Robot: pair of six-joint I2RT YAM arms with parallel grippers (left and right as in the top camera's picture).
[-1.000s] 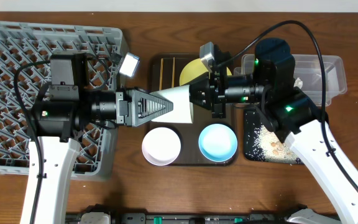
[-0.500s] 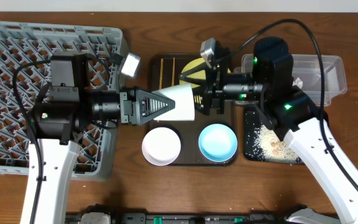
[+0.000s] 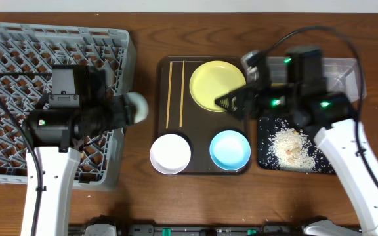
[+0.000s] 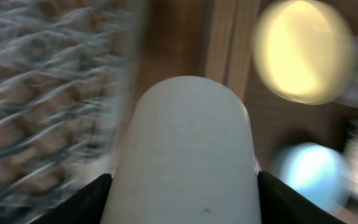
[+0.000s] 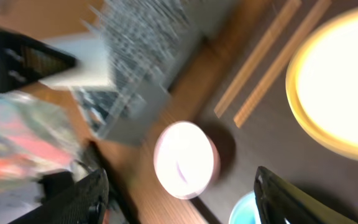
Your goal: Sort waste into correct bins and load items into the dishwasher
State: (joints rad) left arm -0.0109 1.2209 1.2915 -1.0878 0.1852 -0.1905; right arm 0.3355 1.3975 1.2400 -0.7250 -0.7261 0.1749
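Observation:
My left gripper turns back over the rack next and lowers inside the rack's near edge [image 4: 55,166], since the white cup hangs beyond the grey dish rack's edge [image 3: 93,156].
My left gripper [image 3: 135,109] is shut on a white cup [image 4: 188,155], which fills the space between its fingers, at the right edge of the grey dish rack [image 3: 18,59]. My right gripper [image 3: 220,103] is open and empty, hovering over the right side of the yellow plate [image 3: 212,82]. On the brown serving tray [image 3: 202,169] lie the chopsticks [image 3: 174,92], the white bowl [image 3: 170,154] and the light blue bowl [image 3: 230,149]. The right wrist view is blurred, with the white bowl [image 5: 186,158] below the jaws. No waste shows.
A black tray with rice [image 3: 287,145] sits right of the serving tray. The clear plastic box [image 3: 348,71] stands behind it, partly under my right arm. Bare wooden table [image 3: 143,59] separates the rack from the serving tray.
My right gripper opened, released the white cup and pulled back to the right. My left gripper kept the cup and carried it left to the rack's edge.

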